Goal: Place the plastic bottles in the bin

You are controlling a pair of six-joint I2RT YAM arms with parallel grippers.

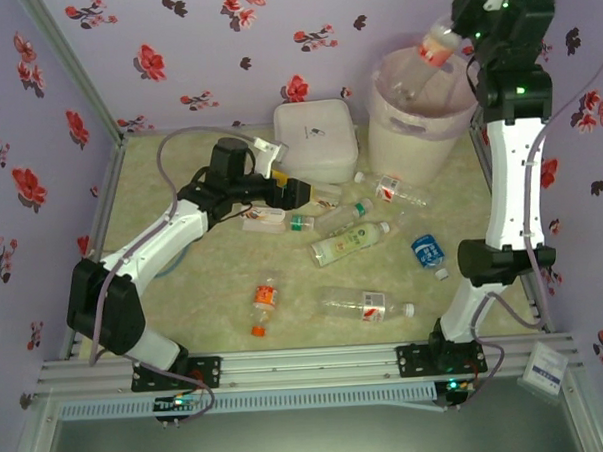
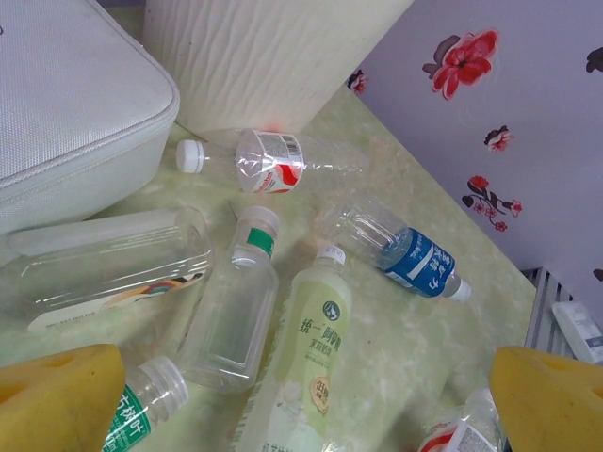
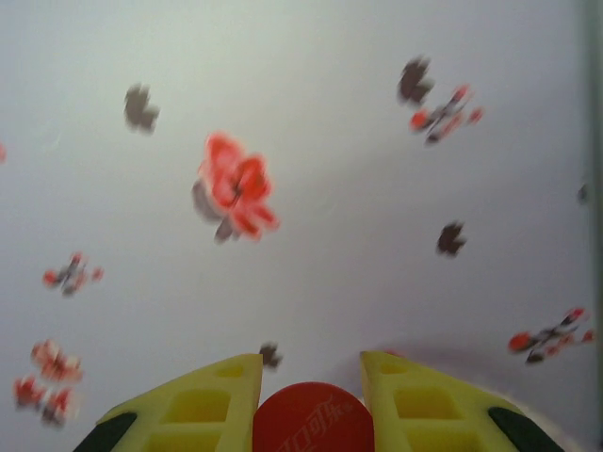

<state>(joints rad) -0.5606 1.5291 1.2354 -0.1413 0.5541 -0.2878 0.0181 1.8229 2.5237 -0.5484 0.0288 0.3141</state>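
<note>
The robot's right gripper will next lower the red-labelled bottle down to the bin's pink-lined opening [image 1: 434, 88] and let go of it there, because that opening is below the gripper.
My right gripper [image 1: 461, 31] is raised above the bin [image 1: 417, 131] and shut on a clear plastic bottle [image 1: 429, 58] with a red label, which slants down over the bin's pink-lined mouth. In the right wrist view its red cap [image 3: 313, 422] sits between the yellow fingers [image 3: 203, 405]. My left gripper [image 1: 305, 194] hangs open and low over several bottles lying beside the white box. A pale-green bottle [image 2: 309, 358] lies well below its spread fingers [image 2: 57, 400], not touched. Beside it lie a clear green-collared bottle [image 2: 231, 306], a blue-labelled one [image 2: 415, 262] and a red-and-white one [image 2: 266, 162].
The white square box [image 1: 316, 137] stands left of the bin, close behind the left gripper. More bottles lie nearer the front: an orange one [image 1: 266, 306], a clear one with a red label [image 1: 367, 303] and a blue one [image 1: 428, 250]. Flowered walls close in three sides.
</note>
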